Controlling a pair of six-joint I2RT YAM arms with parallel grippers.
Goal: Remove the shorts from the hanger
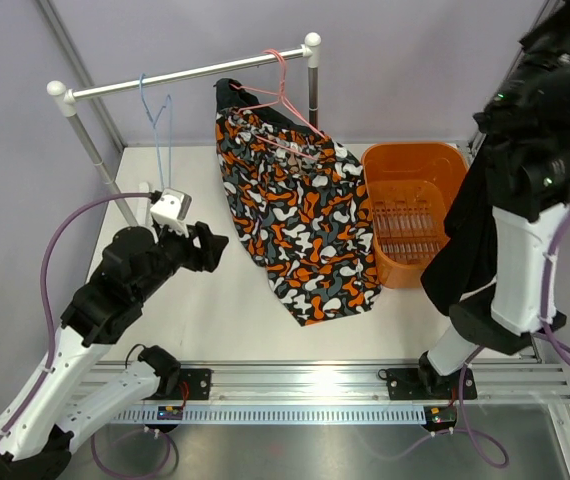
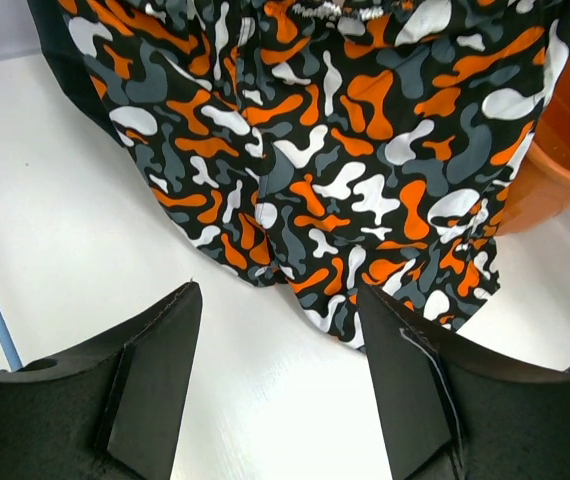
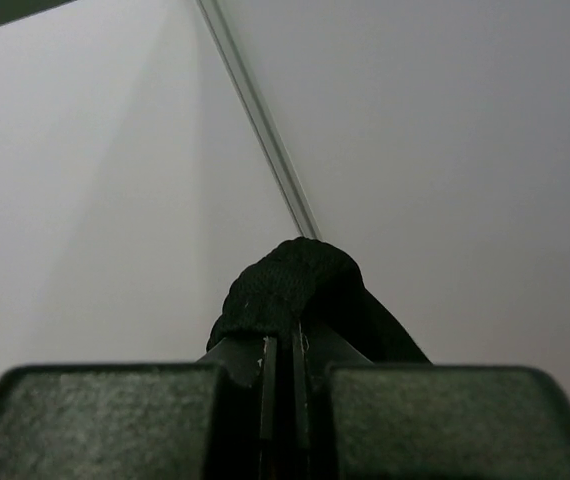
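My right gripper is higher than the orange basket (image 1: pixel 414 208), and the shorts are dangling outside. Next I will lower the gripper to the left in the top view, over the basket, to let go of the shorts.
The camouflage shorts (image 1: pixel 300 215) hang from a pink hanger (image 1: pixel 287 92) on the rail, and their lower end lies on the white table. Black fabric (image 1: pixel 230 96) shows behind their top left corner. My left gripper (image 1: pixel 208 246) hovers low, just left of these shorts, open and holding nothing. In the left wrist view the camouflage shorts (image 2: pixel 345 150) hang beyond the left gripper (image 2: pixel 279 290), with the white table, part of the orange basket and the blue hanger around them. My right gripper (image 3: pixel 285 340) is raised high at the right, shut on a pair of black shorts (image 3: pixel 290 280). These black shorts (image 1: pixel 468 240) dangle beside the basket.
An orange basket (image 1: pixel 415 210) stands right of the camouflage shorts. An empty blue hanger (image 1: pixel 160 110) hangs at the left end of the rail (image 1: pixel 185 75). The rack's posts (image 1: pixel 95 155) stand at the back of the table.
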